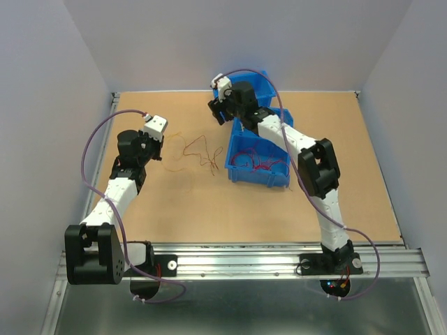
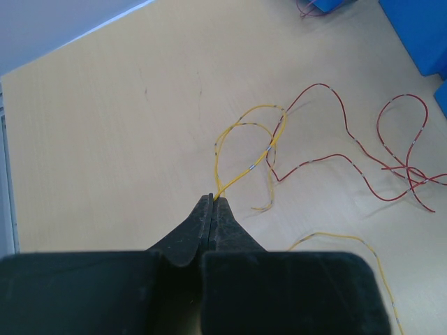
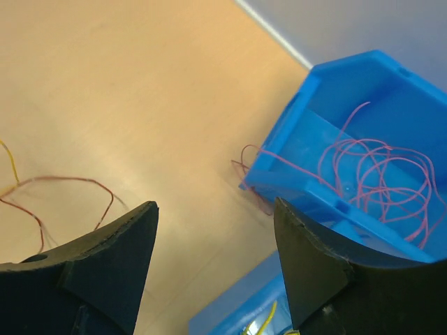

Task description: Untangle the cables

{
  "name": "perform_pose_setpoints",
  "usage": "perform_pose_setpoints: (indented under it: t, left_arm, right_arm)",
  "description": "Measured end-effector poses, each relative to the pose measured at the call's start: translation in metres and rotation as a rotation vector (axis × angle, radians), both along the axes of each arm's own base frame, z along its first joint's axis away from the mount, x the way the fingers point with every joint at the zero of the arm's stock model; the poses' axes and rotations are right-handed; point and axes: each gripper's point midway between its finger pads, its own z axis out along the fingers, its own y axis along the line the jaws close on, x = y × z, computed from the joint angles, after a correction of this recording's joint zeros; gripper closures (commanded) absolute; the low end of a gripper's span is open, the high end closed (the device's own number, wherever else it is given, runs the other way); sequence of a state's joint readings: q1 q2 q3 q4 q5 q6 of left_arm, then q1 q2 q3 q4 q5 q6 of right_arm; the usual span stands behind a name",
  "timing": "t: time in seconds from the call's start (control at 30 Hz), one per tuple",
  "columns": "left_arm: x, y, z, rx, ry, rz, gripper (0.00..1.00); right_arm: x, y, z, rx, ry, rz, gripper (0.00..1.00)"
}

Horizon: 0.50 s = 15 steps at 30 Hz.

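My open right gripper moves down onto the pink-red cable's loose end outside the far blue bin's corner next, since that end hangs below the gripper's fingers.
Thin red and yellow cables (image 1: 194, 151) lie tangled on the wooden table between the arms. My left gripper (image 2: 212, 199) (image 1: 159, 152) is shut on a yellow cable (image 2: 246, 148) whose loop runs away from the tips and crosses a red cable (image 2: 347, 149). A second yellow cable (image 2: 349, 239) lies loose at the lower right. My right gripper (image 3: 215, 206) (image 1: 217, 112) hangs open with nothing between its fingers, over the table beside the far blue bin (image 3: 328, 91), which holds loose red cables (image 3: 380, 174).
A nearer blue bin (image 1: 259, 174) holds red cables; in the right wrist view a bin (image 3: 230, 317) below the jaws shows yellow cables. Grey walls enclose the table on three sides. A metal rail (image 1: 237, 262) runs along the near edge.
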State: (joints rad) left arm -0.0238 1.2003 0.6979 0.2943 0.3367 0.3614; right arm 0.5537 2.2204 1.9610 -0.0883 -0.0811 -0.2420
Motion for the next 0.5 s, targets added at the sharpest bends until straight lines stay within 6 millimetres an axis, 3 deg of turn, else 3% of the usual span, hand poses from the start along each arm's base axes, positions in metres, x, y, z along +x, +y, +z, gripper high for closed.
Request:
perform_pose_setpoints:
  t: [0.1, 0.27, 0.5]
  left_arm:
    - [0.0, 0.0, 0.0, 0.0, 0.0, 0.0, 1.0]
    - [0.0, 0.0, 0.0, 0.0, 0.0, 0.0, 1.0]
    - [-0.001, 0.0, -0.002, 0.0, 0.008, 0.0, 1.0]
  right_arm:
    - [-0.002, 0.013, -0.022, -0.088, -0.015, 0.039, 0.28]
    - [0.017, 0.025, -0.07, -0.276, -0.071, 0.057, 0.29]
    - [0.03, 0.014, -0.119, -0.528, -0.108, 0.067, 0.33]
